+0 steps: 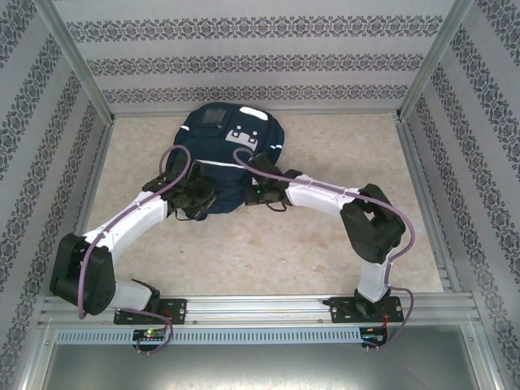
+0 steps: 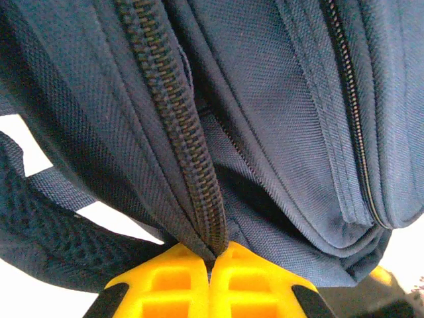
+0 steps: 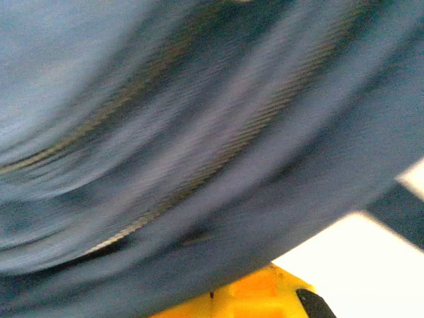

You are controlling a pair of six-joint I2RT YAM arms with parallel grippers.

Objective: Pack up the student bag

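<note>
Next, the right gripper moves outward and away from the zipper edge along the bag's side (image 1: pixel 273 157), then releases the metal zipper pull, since my left gripper pins that edge.
The student bag (image 1: pixel 221 146), a navy backpack with white patches and a thin white stripe, lies at the back middle of the table. My left gripper (image 1: pixel 197 201) is at its near left edge. In the left wrist view its yellow fingers (image 2: pixel 173 278) are pressed together, and the left gripper (image 2: pixel 213 256) is shut on the bag's zipper edge (image 2: pixel 192 165). My right gripper (image 1: pixel 262 195) is at the bag's near right edge. In the blurred right wrist view, navy fabric (image 3: pixel 199 152) drapes over the closed yellow fingers (image 3: pixel 265 295) and hides their tips.
The beige table top (image 1: pixel 268 252) stretches from the bag to the arm bases. Patterned walls with metal frame posts (image 1: pixel 77 57) enclose the left, back and right. A dark shoulder strap (image 2: pixel 59 232) hangs below the bag by the left gripper.
</note>
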